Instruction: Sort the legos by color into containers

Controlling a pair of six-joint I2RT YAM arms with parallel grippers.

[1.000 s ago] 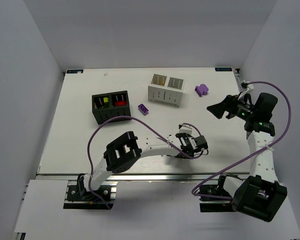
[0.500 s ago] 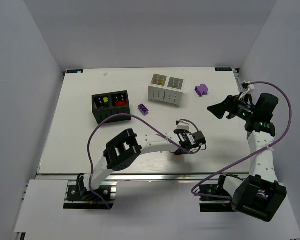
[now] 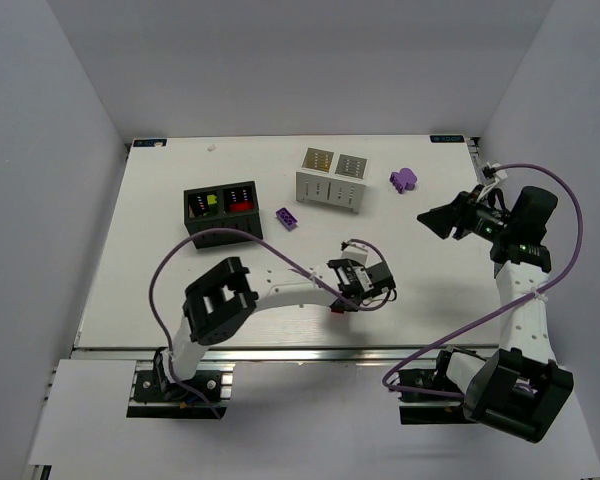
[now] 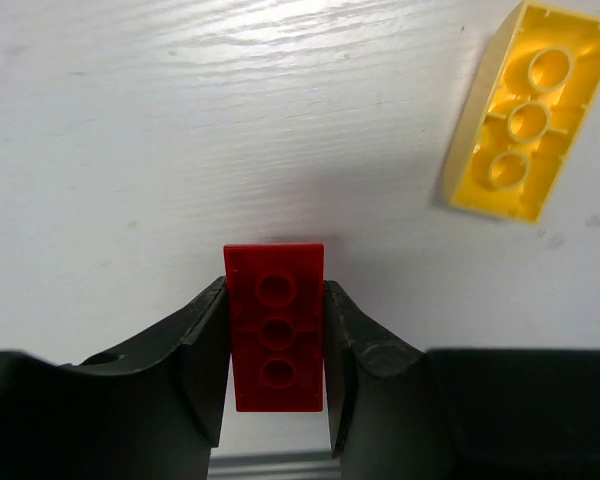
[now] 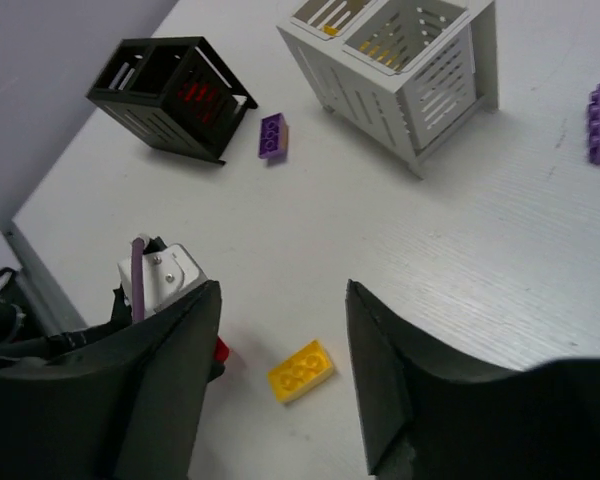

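Note:
My left gripper lifts outward over the black container's red-holding cell [image 3: 241, 200] next, to the gripper's left in the top view, and releases the matching lego.
A red lego [image 4: 275, 340] sits between my left gripper's [image 4: 275, 350] fingers, which are shut on its long sides just above the table. A yellow lego [image 4: 528, 125] lies upside down to its upper right. In the top view the left gripper [image 3: 345, 300] is near the table's front middle. My right gripper [image 5: 283, 295] is open and empty high above the table, behind and to the right of the yellow lego [image 5: 301, 370]. A purple lego [image 3: 288, 218] lies between the black container [image 3: 223, 213] and the white container [image 3: 332, 178]. Another purple lego [image 3: 404, 179] lies right of the white one.
The black container [image 5: 175, 95] holds a red piece in one cell and a lime one in the other. The white container [image 5: 400, 60] shows yellow inside. The left arm's cable [image 3: 170, 275] loops over the front left of the table. The table's front rail [image 3: 280, 350] is close in front of the left gripper.
The left wrist has shifted left along the front of the table. The right arm has barely moved.

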